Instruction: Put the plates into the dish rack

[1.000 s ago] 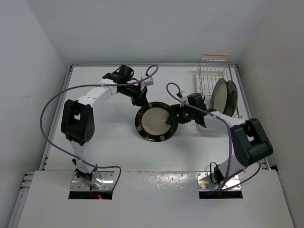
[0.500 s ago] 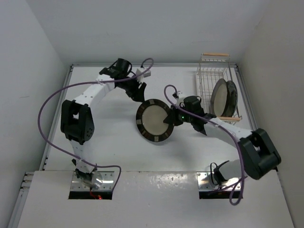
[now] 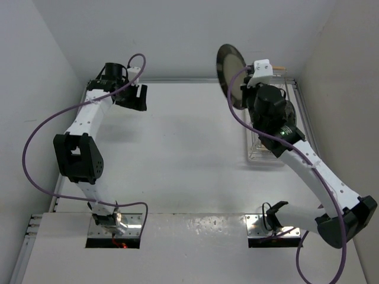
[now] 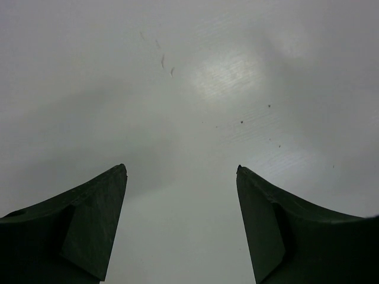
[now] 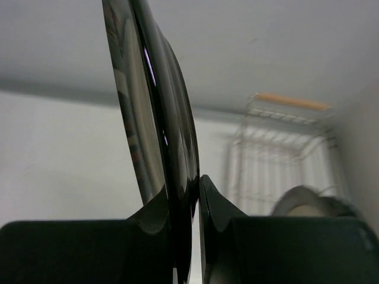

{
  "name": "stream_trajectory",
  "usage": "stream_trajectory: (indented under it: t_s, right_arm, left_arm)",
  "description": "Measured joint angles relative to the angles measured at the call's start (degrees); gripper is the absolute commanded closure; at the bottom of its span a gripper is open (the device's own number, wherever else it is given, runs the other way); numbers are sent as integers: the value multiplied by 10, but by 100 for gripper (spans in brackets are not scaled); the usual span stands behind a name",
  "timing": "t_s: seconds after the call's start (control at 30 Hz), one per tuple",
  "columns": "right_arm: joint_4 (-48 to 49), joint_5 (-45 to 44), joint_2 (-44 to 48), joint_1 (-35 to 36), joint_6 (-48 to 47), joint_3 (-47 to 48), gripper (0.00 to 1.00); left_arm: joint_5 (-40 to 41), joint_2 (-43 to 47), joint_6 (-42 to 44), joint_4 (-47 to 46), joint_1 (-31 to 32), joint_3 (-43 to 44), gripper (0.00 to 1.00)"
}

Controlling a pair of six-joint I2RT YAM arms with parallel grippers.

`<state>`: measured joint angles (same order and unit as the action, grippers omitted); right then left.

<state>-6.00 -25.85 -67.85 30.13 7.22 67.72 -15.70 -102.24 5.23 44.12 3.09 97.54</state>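
Observation:
My right gripper moves back and down next, fingers tipping downward, and releases the plate in the rack wires (image 3: 253,129) (image 5: 253,198) beside the standing plate, since they're empty.
My right gripper (image 3: 244,93) (image 5: 195,190) is shut on the rim of a dark-rimmed plate (image 3: 230,73) (image 5: 159,112). It holds the plate upright and edge-on, high in the air just left of the dish rack (image 3: 261,152) (image 5: 277,158). My right arm covers most of the rack from above. In the right wrist view another plate (image 5: 308,205) stands in the rack's near end. My left gripper (image 3: 134,97) (image 4: 180,169) hangs open at the far left of the table with only bare table between its fingers.
The rack's far wooden handle (image 3: 276,68) (image 5: 290,100) lies near the back wall. White walls close in the table on the left, back and right. The right arm's purple cable (image 3: 232,116) loops beside the lifted plate.
The left gripper let go of the plate, opened and drew back to the far left. The right gripper closed on the plate's rim and lifted it from mid-table up beside the rack, turned on edge.

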Motion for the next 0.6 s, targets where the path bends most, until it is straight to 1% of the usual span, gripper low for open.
stream_trajectory:
  t_s: [0.07, 0.17, 0.27, 0.37, 0.47, 0.6]
  right_arm:
    - [32, -68, 7, 0, -67, 8, 100]
    - [61, -141, 11, -13, -145, 6, 100]
    - [62, -195, 11, -44, -193, -2, 100]
    - [47, -224, 13, -74, -199, -20, 100]
    - [21, -244, 18, -93, -181, -50, 100]
    - [-12, -235, 33, -96, -136, -103, 100]
  left_arm:
    - [-5, 4, -2, 1, -3, -21, 21]
    - [-9, 9, -2, 3, -6, -41, 21]
    - [-15, 19, -2, 4, -12, -57, 21]
    - [-21, 24, -2, 3, -21, -61, 21]
    - [-23, 26, -2, 0, -22, -61, 21]
    - [-27, 34, -2, -1, -23, -68, 21]
